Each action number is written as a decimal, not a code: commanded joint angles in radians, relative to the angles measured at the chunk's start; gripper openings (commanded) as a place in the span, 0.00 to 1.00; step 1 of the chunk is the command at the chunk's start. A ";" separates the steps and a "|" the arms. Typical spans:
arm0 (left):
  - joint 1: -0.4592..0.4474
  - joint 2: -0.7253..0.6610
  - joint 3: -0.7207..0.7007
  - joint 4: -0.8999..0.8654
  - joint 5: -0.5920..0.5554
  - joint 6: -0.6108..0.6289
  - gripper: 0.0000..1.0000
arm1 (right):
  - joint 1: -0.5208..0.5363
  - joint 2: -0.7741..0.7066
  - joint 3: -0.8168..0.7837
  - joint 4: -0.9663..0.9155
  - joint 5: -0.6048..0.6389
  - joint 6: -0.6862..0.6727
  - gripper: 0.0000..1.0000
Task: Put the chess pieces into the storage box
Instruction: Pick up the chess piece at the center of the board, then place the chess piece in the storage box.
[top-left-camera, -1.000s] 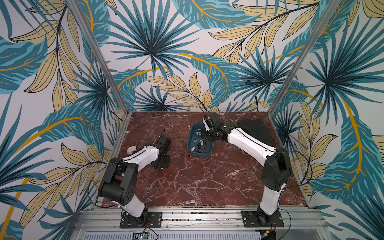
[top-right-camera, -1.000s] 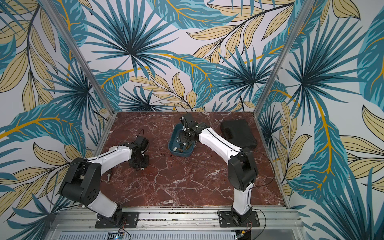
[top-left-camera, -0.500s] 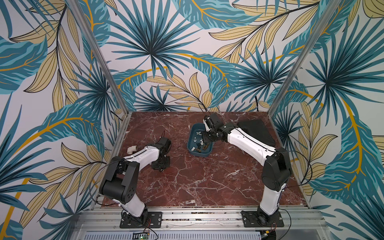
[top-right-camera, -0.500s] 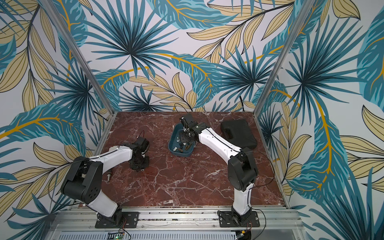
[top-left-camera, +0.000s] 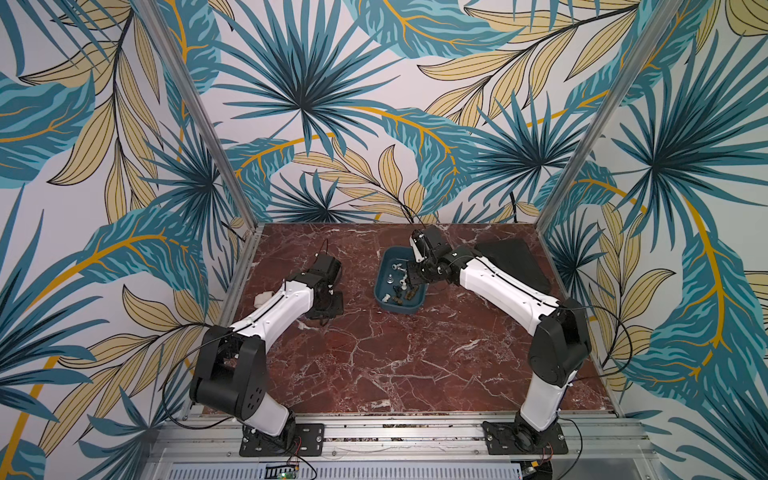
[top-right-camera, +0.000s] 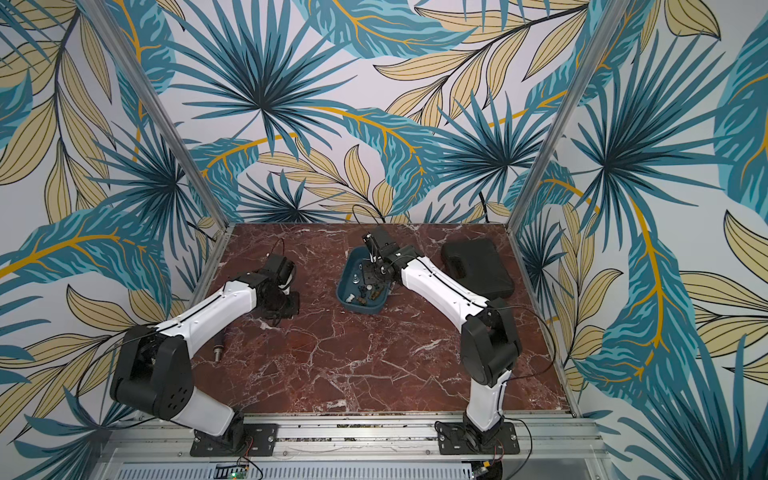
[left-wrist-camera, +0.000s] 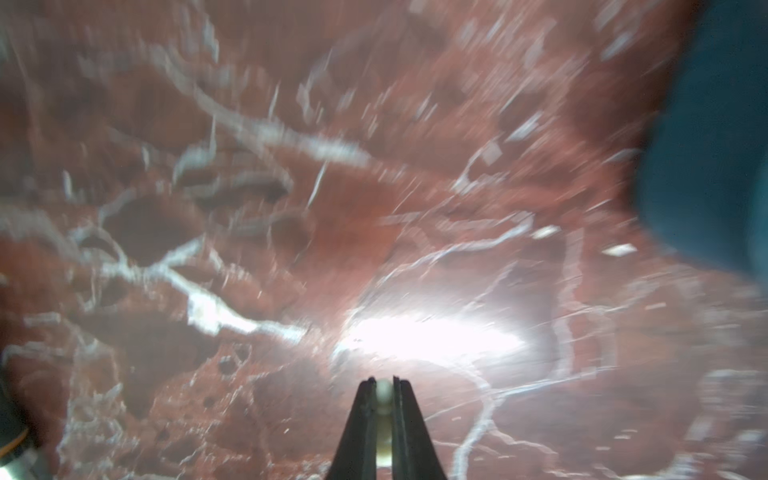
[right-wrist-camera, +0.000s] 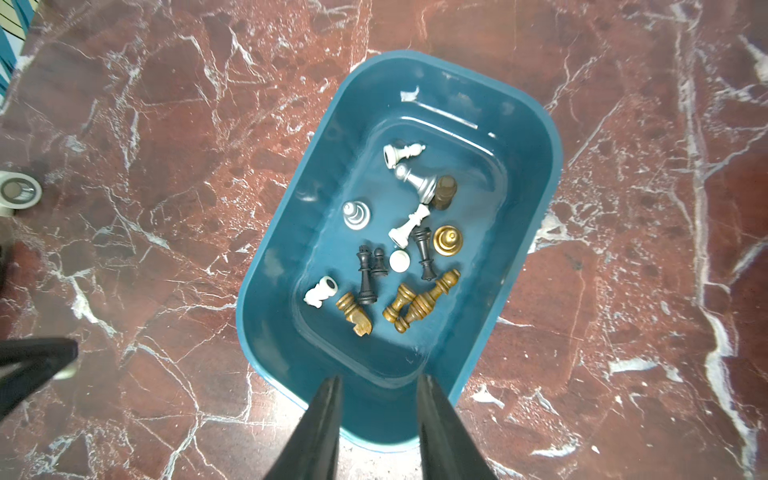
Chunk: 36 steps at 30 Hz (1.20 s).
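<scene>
My left gripper should swing outward and across next over the teal storage box (top-left-camera: 385, 292) and release the pale chess piece there. Only the marble table shows beneath this white chess piece now, so it's too early to let go.
The teal storage box (top-left-camera: 399, 308) (top-right-camera: 361, 309) stands mid-table. In the right wrist view several chess pieces (right-wrist-camera: 409, 226) lie inside its walls (right-wrist-camera: 282, 249): white, silvery, black, brown and brass. My right gripper (right-wrist-camera: 378, 378) hangs open over the box's near end, holding nothing; in a top view it (top-left-camera: 409, 282) sits above the box. My left gripper (left-wrist-camera: 384, 380) (top-left-camera: 322, 319) is shut on a small pale chess piece (left-wrist-camera: 384, 392), low over the marble left of the box. The left wrist view is motion-blurred.
A flat black case (top-left-camera: 511, 266) (top-right-camera: 478, 270) lies at the back right. A white pipe elbow (top-left-camera: 262, 298) rests by the left wall. A small metal cylinder (top-right-camera: 217, 353) lies near the left arm. The box shows as a teal blur (left-wrist-camera: 706, 145) in the left wrist view.
My left gripper has shut on the pale chess piece and lifted it off the table. The right arm has moved slightly, and the box has not moved.
</scene>
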 joint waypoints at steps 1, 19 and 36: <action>-0.030 0.098 0.187 0.051 0.046 0.030 0.01 | -0.007 -0.058 -0.030 0.019 0.030 -0.009 0.36; -0.149 0.624 0.783 -0.018 0.178 0.060 0.10 | -0.140 -0.206 -0.189 0.020 0.084 -0.016 0.36; -0.121 0.173 0.415 0.284 -0.114 0.133 0.39 | -0.302 -0.408 -0.369 0.107 0.334 -0.003 0.42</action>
